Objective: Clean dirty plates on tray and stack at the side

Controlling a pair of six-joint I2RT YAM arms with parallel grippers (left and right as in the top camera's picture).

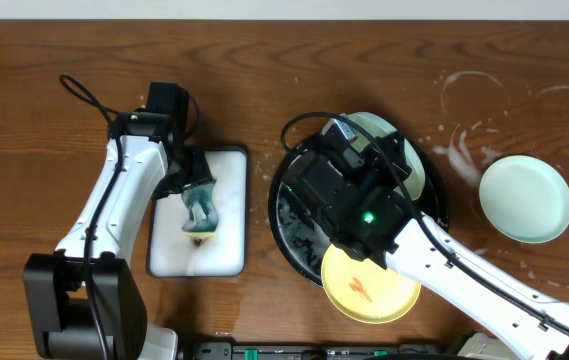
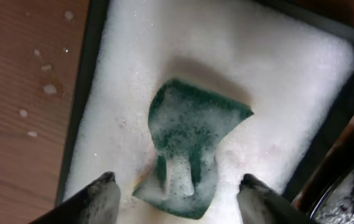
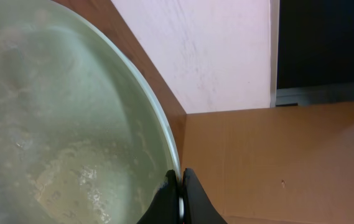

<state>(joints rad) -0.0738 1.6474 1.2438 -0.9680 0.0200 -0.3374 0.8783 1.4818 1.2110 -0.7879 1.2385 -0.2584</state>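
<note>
Next, my right gripper will move across and down to release the foamy plate's rim over the other mint-green plate (image 1: 526, 199), as this lies lower, to its right in the overhead view.
A mint-green plate (image 1: 396, 150) is tilted over the black round tray (image 1: 442, 205); my right gripper (image 3: 180, 183) is shut on its rim, and the foamy plate (image 3: 58, 124) fills the left half of the right wrist view. A pale yellow plate (image 1: 369, 288) with red-orange smears lies at the tray's front edge. Another mint-green plate (image 1: 526, 197) rests on the wood tabletop at the right. My left gripper (image 2: 173, 186) is open above the green sponge (image 2: 192, 146), not touching it.
The sponge (image 1: 201, 208) lies in foam in a black rectangular tray (image 1: 226, 240) left of the black round tray. White soapy rings (image 1: 474, 95) mark the wood at the back right. The right arm (image 1: 464, 270) crosses the tray's front right.
</note>
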